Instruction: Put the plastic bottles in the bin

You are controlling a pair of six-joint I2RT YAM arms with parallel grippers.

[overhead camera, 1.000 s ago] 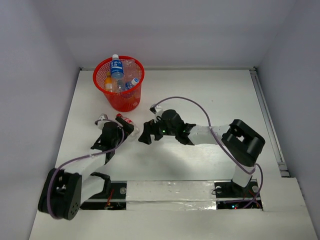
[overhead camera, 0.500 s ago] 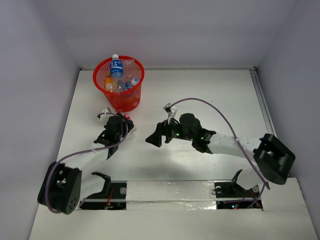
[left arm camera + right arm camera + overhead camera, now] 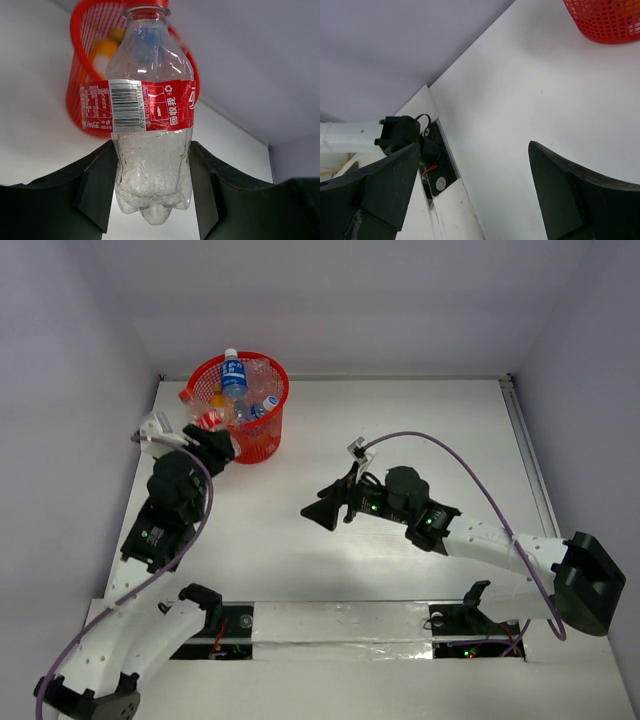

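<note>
The bin's side by the orange-filled bottle (image 3: pixel 209 387) (image 3: pixel 95 36) is outward of my fingers. My left gripper needs to move outward over that spot next and let go of the clear bottle there.
My left gripper (image 3: pixel 213 436) is shut on the base of a clear plastic bottle with a red label (image 3: pixel 203 417) and red cap, held at the left rim of the red mesh bin (image 3: pixel 262 440). The left wrist view has this bottle (image 3: pixel 150 125) upright between my dark fingers (image 3: pixel 95 190), with the bin (image 3: pixel 76 100) just behind it. Inside the bin stand a blue-labelled bottle (image 3: pixel 233 375), an orange-filled one (image 3: pixel 216 400) and other clear ones (image 3: pixel 265 405). My right gripper (image 3: pixel 325 512) hovers open and empty over mid-table.
The white table (image 3: pixel 400 430) is walled on the left, back and right. A taped strip (image 3: pixel 340 625) and the arm bases run along the near edge. The right wrist view catches the bin's bottom (image 3: pixel 605 20) and the left arm's base (image 3: pixel 400 132).
My left arm has lifted the red-labelled bottle off the table and carried it up to the bin's left rim. My right arm has drawn back to the right, still open.
</note>
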